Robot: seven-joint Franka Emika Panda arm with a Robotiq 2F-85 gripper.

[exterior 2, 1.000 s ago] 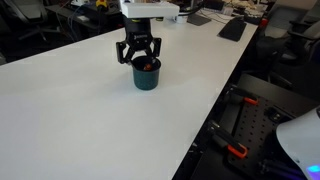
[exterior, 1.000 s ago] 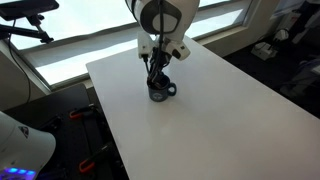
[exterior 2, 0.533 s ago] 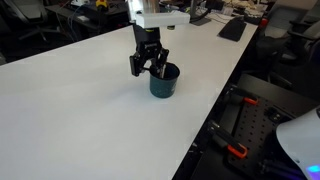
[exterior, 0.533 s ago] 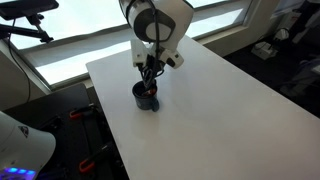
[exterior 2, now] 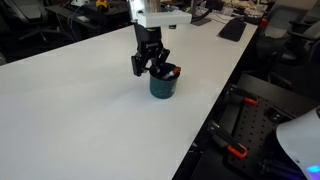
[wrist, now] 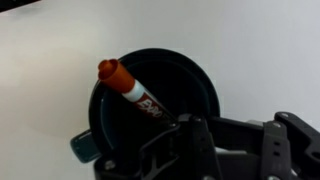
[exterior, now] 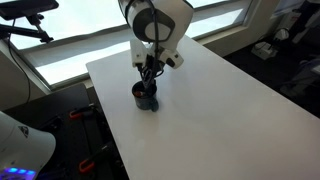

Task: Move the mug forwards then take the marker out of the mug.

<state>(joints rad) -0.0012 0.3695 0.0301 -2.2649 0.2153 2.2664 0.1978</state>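
The marker's end with the cap leans at the mug's rim and my shut fingers aren't holding the marker, so my gripper will next rise well clear of the mug (wrist: 196, 72) and open, leaving the marker (wrist: 165, 115) inside.
The dark mug (exterior: 146, 97) (exterior 2: 163, 85) stands upright on the white table. In the wrist view I look down into the mug (wrist: 196, 72); its handle (wrist: 82, 148) points to the lower left. The red marker (wrist: 130, 88) leans inside the mug, capped end up at the rim. Its lower end runs down near my fingertips, not between them. My gripper (wrist: 180, 125) (exterior 2: 155, 68) (exterior: 150, 80) reaches into the mug's mouth from above and is shut without holding the marker. A bit of red marker (exterior 2: 172, 71) shows at the rim in an exterior view.
The mug sits near the middle of the white table (exterior: 220, 110) (exterior 2: 70, 110), whose edges (exterior: 105, 125) (exterior 2: 205, 130) drop to the floor. A keyboard (exterior 2: 232, 28) lies at the far end. Chairs and gear stand beyond the edges.
Over the last second the mug has slid across the table with the gripper. The jaws then closed inside the mug. In the last half second the marker has shifted to another side of the mug's rim.
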